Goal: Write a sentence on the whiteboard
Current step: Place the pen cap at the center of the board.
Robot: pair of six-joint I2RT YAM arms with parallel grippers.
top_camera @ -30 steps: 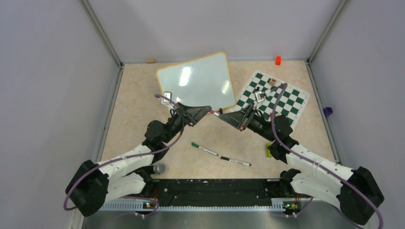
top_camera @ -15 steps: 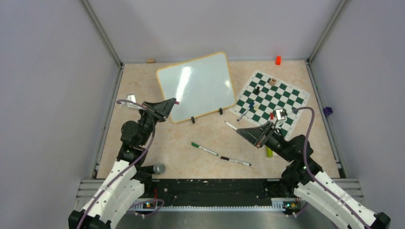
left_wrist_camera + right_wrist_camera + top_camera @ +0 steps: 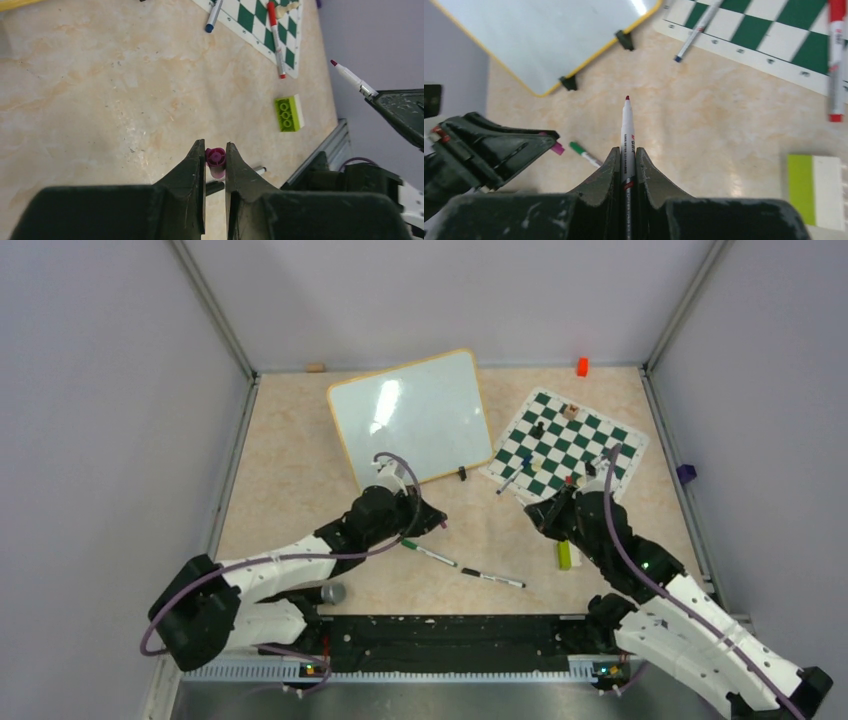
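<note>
The marker of the magenta cap is already uncapped, so I will next move my left gripper down toward the right in the top view, onto the bare table beyond the black-capped marker.
The whiteboard lies at the back centre, blank; no sentence shows on it. It also shows in the right wrist view. My left gripper is in front of the board, shut on a magenta marker cap. My right gripper is to its right, near the chess mat's front edge, shut on an uncapped white marker with a dark red-magenta tip pointing toward the board. That gripper and marker also show in the left wrist view. The two grippers are apart.
A green-capped marker and a black-capped marker lie near the front centre. The green-and-white chess mat at the right holds small pieces, a blue marker and a red marker. A green-and-white brick lies in front of it.
My left gripper has moved almost straight down. My right gripper has moved down and to the right, still holding the marker.
</note>
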